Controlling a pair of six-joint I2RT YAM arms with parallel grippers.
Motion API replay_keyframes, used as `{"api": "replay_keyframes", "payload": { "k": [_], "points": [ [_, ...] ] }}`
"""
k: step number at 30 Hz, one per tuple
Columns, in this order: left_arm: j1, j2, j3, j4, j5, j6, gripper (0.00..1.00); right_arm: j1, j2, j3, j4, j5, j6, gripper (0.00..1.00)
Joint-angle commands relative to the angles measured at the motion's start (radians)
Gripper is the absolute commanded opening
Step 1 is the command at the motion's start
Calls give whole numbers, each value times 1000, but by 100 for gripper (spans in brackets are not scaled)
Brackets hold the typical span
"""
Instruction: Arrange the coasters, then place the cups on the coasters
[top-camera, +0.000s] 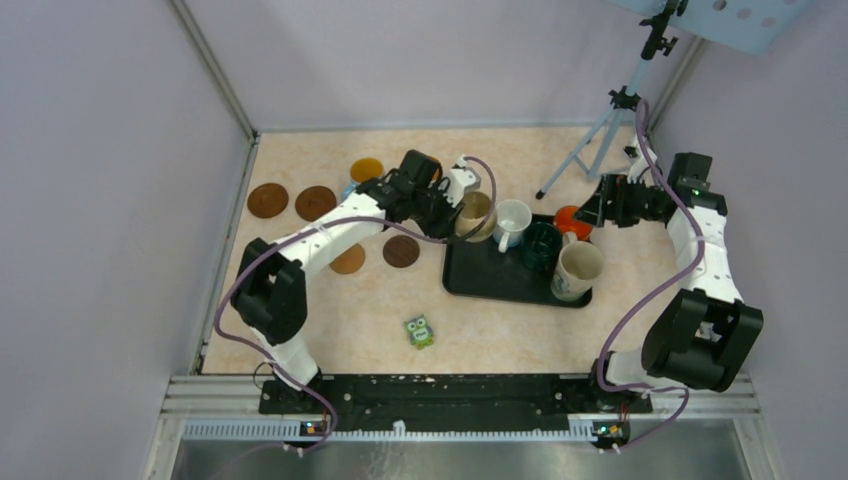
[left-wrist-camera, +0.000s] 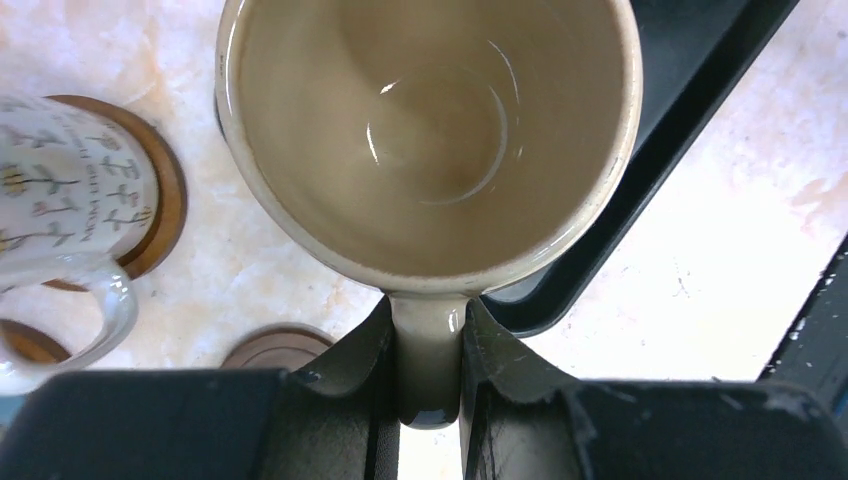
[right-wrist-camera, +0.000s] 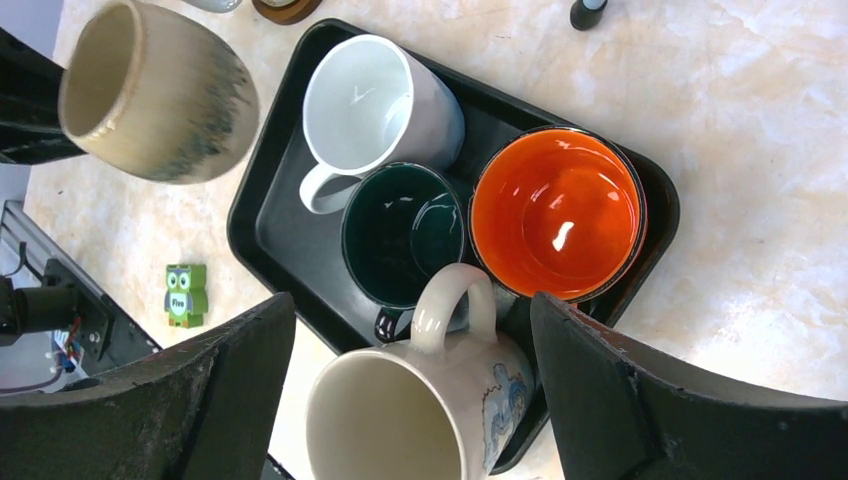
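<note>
I will next lower and release my left gripper's beige cup left in the top view, on the bare coaster farthest from the tray.
My left gripper (left-wrist-camera: 428, 322) is shut on the handle of a beige cup (left-wrist-camera: 430, 140), which hangs over the far left corner of the black tray (top-camera: 470, 280). On the tray stand a white cup (top-camera: 513, 222), a dark green cup (top-camera: 541, 247), an orange cup (right-wrist-camera: 555, 215) and a cream cup (right-wrist-camera: 420, 410). My right gripper (right-wrist-camera: 410, 400) hovers open by the orange cup, touching nothing. A patterned white cup (left-wrist-camera: 60, 200) sits on a coaster (left-wrist-camera: 165, 195). Bare coasters (top-camera: 267, 200) (top-camera: 315, 203) (top-camera: 401, 251) lie left of the tray.
A small green owl figure (top-camera: 419, 332) stands near the front, left of the tray. A tripod (top-camera: 600, 130) stands at the back right. Grey walls close in the table on the left, back and right.
</note>
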Motion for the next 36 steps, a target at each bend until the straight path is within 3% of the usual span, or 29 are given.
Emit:
{"api": "replay_keyframes", "payload": {
  "k": [1,14,26,36],
  "points": [
    [72,-172,59,147,73,-40,0,7,-18,42,28,-31,12,87],
    [546,-281,149,61,214,14,0,7,0,49,63,-55,53,90],
    [970,-183,106,78,326,179,0,7,13,20,107,-49,58,91],
    [1121,-35,57,228,269,331,0,7,23,4,167,-68,93,91]
  ]
}}
